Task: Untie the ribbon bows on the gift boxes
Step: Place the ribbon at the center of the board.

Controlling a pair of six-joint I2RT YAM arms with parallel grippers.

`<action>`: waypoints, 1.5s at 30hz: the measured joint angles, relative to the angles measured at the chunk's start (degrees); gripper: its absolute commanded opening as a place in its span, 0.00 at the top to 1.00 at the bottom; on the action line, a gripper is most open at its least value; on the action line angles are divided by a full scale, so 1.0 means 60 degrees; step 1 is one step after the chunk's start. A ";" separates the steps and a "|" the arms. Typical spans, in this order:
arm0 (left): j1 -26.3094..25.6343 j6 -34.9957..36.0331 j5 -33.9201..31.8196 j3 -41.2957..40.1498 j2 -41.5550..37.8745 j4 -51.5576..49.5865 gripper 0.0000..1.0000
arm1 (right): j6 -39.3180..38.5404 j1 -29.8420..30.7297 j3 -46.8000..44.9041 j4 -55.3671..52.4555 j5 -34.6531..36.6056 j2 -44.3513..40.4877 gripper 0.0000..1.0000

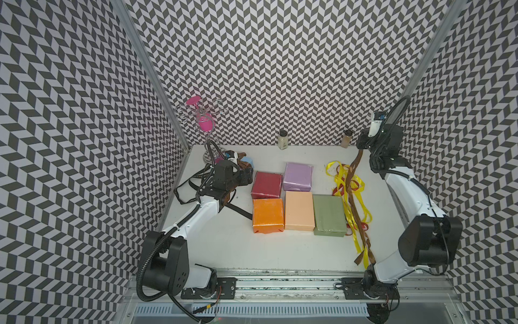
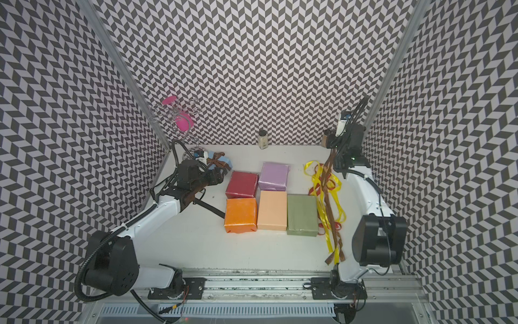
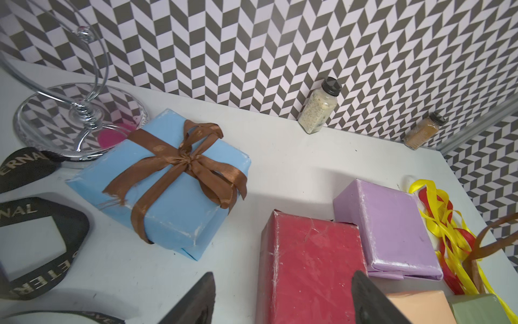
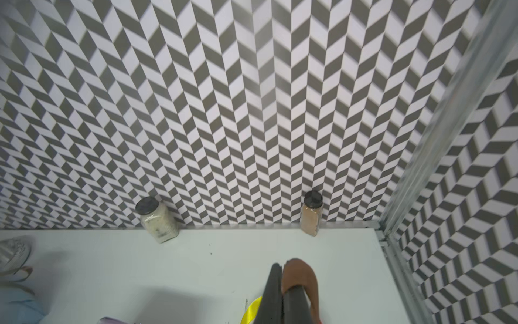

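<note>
I should next lower my right gripper to the yellow ribbons' far end below it and release the brown ribbon (image 1: 353, 179), whose loose end already trails over them.
A light blue gift box (image 3: 168, 193) stands at the back left, its brown ribbon bow (image 3: 190, 161) still tied. My left gripper (image 3: 284, 283) is open just short of it, over the edge of the dark red box (image 1: 266, 185). The lilac (image 1: 297, 176), orange (image 1: 267, 214), peach (image 1: 299, 210) and olive green (image 1: 329, 214) boxes carry no ribbon. Raised at the back right, my right gripper (image 4: 281, 269) is shut on a brown ribbon (image 1: 353, 179) that hangs to the table over loose yellow and red ribbons (image 1: 347, 185). A black lettered ribbon (image 3: 42, 224) lies under the left arm.
A wire glass stand (image 1: 201, 117) with a pink glass rises in the back left corner, its base touching the blue box. Two spice jars (image 1: 283, 139) (image 1: 346, 138) stand against the back wall. Patterned walls close in three sides.
</note>
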 measured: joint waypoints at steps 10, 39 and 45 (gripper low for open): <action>0.0758 -0.0069 0.0262 0.0109 0.0543 -0.0197 0.24 | 0.0729 0.0000 0.0310 -0.0703 -0.0586 0.1942 0.59; 0.1982 0.2896 -0.0761 0.8768 0.7890 -0.4025 0.16 | 0.0583 0.2557 -0.2324 -0.0047 -0.1166 -0.0233 0.15; 0.2218 0.3195 -0.0790 0.9286 0.8123 -0.4255 0.16 | 0.0313 0.2543 -0.2004 -0.0630 0.1082 -0.0102 0.10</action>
